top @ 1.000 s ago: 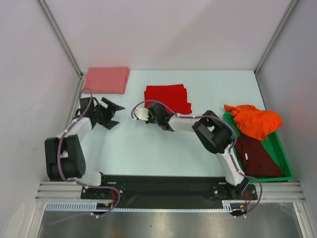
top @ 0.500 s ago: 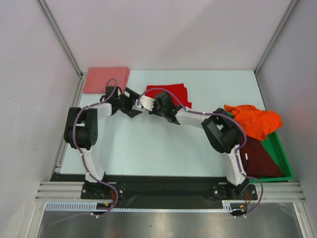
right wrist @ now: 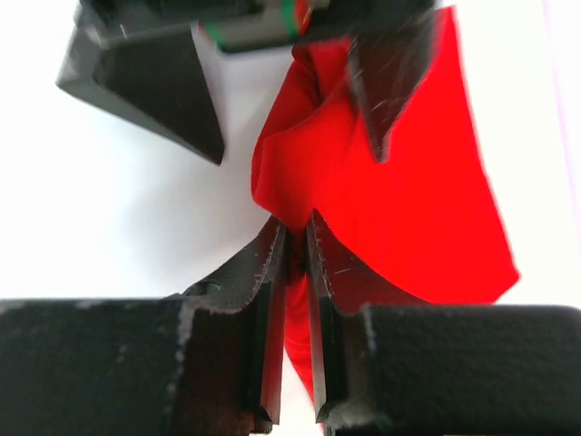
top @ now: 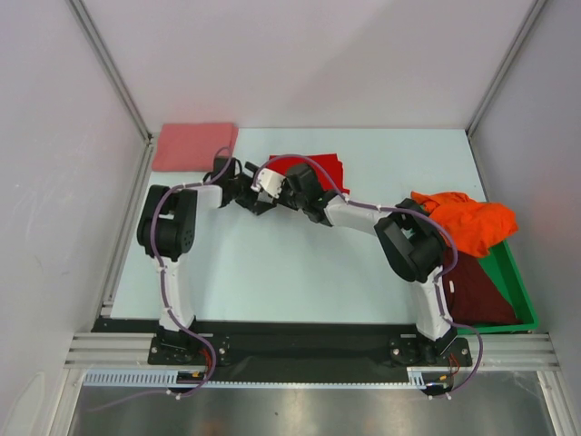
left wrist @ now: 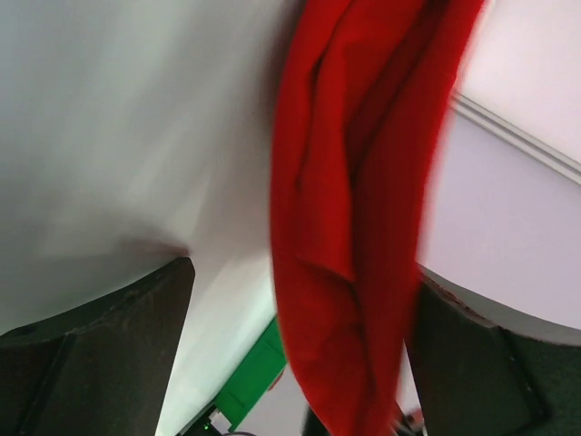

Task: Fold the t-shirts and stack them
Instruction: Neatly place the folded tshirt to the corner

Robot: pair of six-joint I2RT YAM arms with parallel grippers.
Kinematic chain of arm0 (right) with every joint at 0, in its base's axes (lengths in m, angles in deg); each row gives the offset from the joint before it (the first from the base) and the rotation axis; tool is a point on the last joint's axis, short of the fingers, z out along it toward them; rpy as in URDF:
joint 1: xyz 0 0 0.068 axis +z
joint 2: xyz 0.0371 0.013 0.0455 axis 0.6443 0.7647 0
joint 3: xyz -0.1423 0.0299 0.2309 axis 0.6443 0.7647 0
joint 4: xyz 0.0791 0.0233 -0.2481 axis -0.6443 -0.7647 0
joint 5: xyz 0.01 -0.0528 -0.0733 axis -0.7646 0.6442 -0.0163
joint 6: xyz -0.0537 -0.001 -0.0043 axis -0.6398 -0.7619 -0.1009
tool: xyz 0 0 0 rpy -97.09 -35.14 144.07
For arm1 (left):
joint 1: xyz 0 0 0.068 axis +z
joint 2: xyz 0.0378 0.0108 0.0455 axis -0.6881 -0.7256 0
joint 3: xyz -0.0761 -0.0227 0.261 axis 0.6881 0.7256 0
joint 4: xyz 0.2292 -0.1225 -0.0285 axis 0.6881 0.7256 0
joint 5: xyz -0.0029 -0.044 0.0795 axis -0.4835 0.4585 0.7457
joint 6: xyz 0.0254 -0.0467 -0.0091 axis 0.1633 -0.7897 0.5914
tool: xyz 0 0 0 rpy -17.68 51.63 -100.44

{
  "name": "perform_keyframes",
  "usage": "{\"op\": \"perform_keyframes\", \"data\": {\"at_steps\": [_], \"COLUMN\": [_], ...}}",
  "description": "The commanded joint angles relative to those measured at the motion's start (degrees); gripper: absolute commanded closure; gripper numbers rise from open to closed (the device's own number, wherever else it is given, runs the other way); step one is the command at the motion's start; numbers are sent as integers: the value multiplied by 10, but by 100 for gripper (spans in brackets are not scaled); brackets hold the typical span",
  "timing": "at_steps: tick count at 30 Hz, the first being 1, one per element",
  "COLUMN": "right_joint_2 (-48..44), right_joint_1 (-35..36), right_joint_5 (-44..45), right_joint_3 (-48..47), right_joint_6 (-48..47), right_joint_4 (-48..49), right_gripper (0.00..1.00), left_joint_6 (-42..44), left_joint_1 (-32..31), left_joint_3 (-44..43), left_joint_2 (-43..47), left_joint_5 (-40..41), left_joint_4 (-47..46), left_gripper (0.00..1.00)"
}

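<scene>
The red cloth (right wrist: 408, 209) held by my right gripper already hangs between the open fingers of my left gripper, so I will close my left gripper around the hanging fold.
The bright red t-shirt (top: 318, 169) lies folded at the back centre, its left edge lifted. My right gripper (right wrist: 295, 234) is shut on a pinched fold of that red cloth (right wrist: 408, 209). My left gripper (left wrist: 300, 350) is open wide, its fingers (left wrist: 100, 363) straddling the hanging red fold (left wrist: 354, 227) without pressing it. From above, the left gripper (top: 247, 195) and right gripper (top: 272, 193) meet at the shirt's left edge. A salmon-pink t-shirt (top: 193, 145) lies folded at the back left. The orange t-shirt (top: 467, 224) and dark maroon t-shirt (top: 472, 286) are crumpled at the right.
A green plastic bin (top: 522, 295) at the right edge holds the orange and maroon shirts. Grey walls with metal posts close in the table on three sides. The right forearm crosses the middle of the table, while the left forearm is over its left side.
My left arm has swung right from beside the pink shirt to the red shirt's left edge. My right gripper has closed on the red cloth and lifted its edge.
</scene>
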Motion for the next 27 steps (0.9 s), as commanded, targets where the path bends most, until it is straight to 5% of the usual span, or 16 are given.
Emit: {"op": "perform_keyframes", "data": {"at_steps": [1,9,13,17,18,20,27], "right_joint_2": [-47,-57,-60,-78,-88,-125,-299], "right_joint_1": [0,-1,-5,-15,-17,-17,-9], "right_joint_5": [-17,-21,-19,-11,3,55,130], "right_joint_3": [-2,25,36,50,60,82,145], "right_joint_6": [12,26,46,115,136,193,353], "right_joint_4": [48,61,72,75,84,80,-97], "right_gripper": [84,83,77,47,23,1,0], "left_joint_6": [-3,32,47,140,198,249,467], "left_joint_1": [-11,-12,-13,-13,-15,-16,-15], "left_joint_3": [-38,-76,-70,-101,-115,-143,-303], "left_joint_2": [-17,-45,-41,-12,1,11,-14], "left_joint_5": [37,55,40,72,104,119,89], "left_joint_4": [22,-3,-46,-13,14,47,162], "left_gripper": [6,26,71,99,100,100,100]}}
